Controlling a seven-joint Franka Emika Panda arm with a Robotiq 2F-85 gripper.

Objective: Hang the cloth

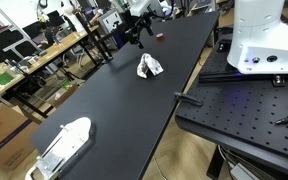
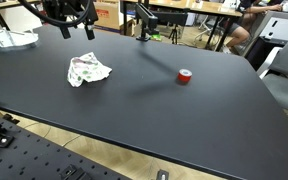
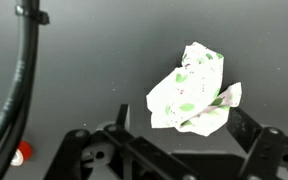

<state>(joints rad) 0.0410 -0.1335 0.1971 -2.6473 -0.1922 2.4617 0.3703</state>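
My gripper will go down onto the cloth's upper folds, with one finger on each side, and close there, because the cloth lies crumpled below the open fingers.
The cloth (image 3: 189, 92) is a crumpled white piece with green and pink print. It lies on the black table in both exterior views (image 1: 149, 67) (image 2: 87, 70). My gripper (image 3: 184, 128) is open and empty. It hovers above the cloth, with the two dark fingers on either side of the cloth's lower edge in the wrist view. It shows high over the table in both exterior views (image 1: 136, 38) (image 2: 74, 30). A black stand (image 2: 144, 24) rises at the far table edge.
A small red roll (image 2: 185, 77) lies on the table beyond the cloth (image 1: 160, 37) (image 3: 21, 153). A white object (image 1: 64, 145) sits at one table end (image 2: 9, 38). The white robot base (image 1: 264, 35) stands on a perforated plate (image 1: 244, 110). A black cable (image 3: 24, 70) hangs nearby.
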